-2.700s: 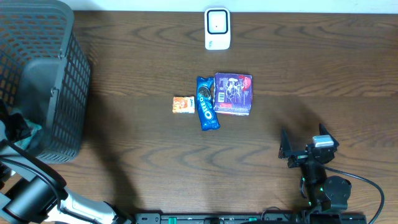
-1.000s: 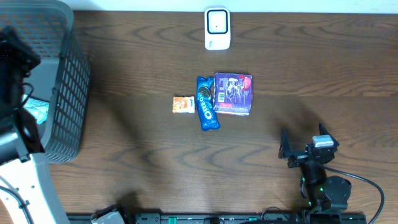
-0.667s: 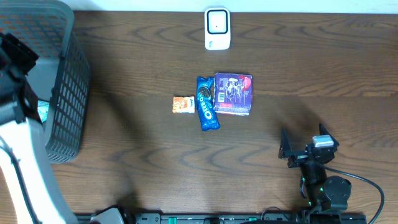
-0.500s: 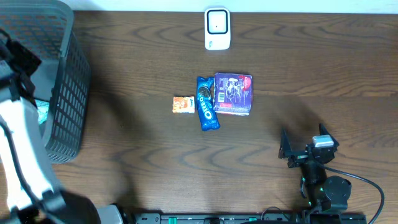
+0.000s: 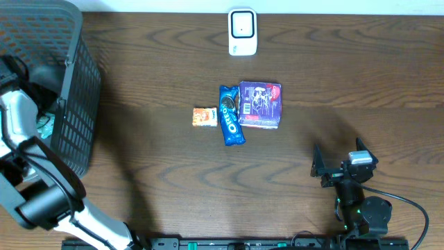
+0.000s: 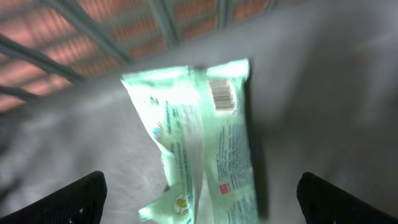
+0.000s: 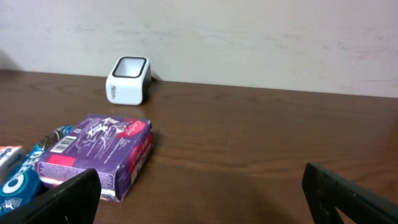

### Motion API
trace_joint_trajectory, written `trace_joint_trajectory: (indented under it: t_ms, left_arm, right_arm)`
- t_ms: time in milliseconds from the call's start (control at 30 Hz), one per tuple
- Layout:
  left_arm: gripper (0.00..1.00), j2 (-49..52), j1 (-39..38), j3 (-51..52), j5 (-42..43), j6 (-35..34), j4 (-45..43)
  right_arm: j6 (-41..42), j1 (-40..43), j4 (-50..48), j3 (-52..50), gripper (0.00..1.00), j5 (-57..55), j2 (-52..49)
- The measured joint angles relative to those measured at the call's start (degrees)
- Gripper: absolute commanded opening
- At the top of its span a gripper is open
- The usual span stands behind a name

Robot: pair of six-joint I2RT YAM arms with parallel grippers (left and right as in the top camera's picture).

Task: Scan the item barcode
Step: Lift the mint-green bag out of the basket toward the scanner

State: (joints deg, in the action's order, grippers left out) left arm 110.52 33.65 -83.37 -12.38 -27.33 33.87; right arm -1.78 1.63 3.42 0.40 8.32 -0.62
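I should next lower my left gripper's open fingers around the green packet's middle [image 6: 210,168] below, as the barcode is clear by the basket's wire side.
The white barcode scanner [image 5: 242,31] stands at the table's far edge and also shows as the scanner [image 7: 129,79] in the right wrist view. Three items lie mid-table: a purple box [image 5: 261,104], a blue Oreo pack [image 5: 231,114] and a small orange packet [image 5: 205,117]. A green packet [image 6: 205,143] lies barcode-up on the floor of the basket [image 5: 66,83]. My left gripper [image 6: 199,205] hangs open just above it, holding nothing. My right gripper [image 5: 340,165] rests open near the front right, with the purple box [image 7: 99,155] ahead of it to the left.
The tall dark mesh basket fills the table's left end, and my left arm [image 5: 17,118] reaches down into it. Its wire wall [image 6: 93,31] runs close behind the green packet. Bare wood lies between the right gripper and the items.
My left gripper has gone from nearly shut to wide open, and the left arm has shifted over the basket. The green packet lies loose on the basket floor. The right arm has not moved.
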Motion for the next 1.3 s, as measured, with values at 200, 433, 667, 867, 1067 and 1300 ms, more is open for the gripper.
trace_joint_trajectory:
  t_ms: [200,433,667,867,1067,1300]
  left_arm:
    - [0.88,7.3,0.0,-0.1,1.3,-3.1,-0.7]
    - [0.19,7.5,0.0,-0.3,1.7,-1.3,-1.7]
    - [0.07,5.7,0.0,-0.2,1.1,2.1,-1.6]
    - [0.07,-5.5,0.0,0.6,1.7,2.2,-1.9]
    - [0.07,-26.6,0.0,0.4,9.3,2.3,-8.1]
    - [0.07,-39.6,-6.6,0.4,27.1,0.2,-14.2]
  right_arm:
    - [0.0,0.0,0.0,0.0,0.99,0.0,0.0]
    - [0.0,0.0,0.0,0.0,0.99,0.0,0.0]
    - [0.0,0.0,0.0,0.0,0.99,0.0,0.0]
    - [0.0,0.0,0.0,0.0,0.99,0.0,0.0]
    - [0.0,0.0,0.0,0.0,0.99,0.0,0.0]
    - [0.0,0.0,0.0,0.0,0.99,0.0,0.0]
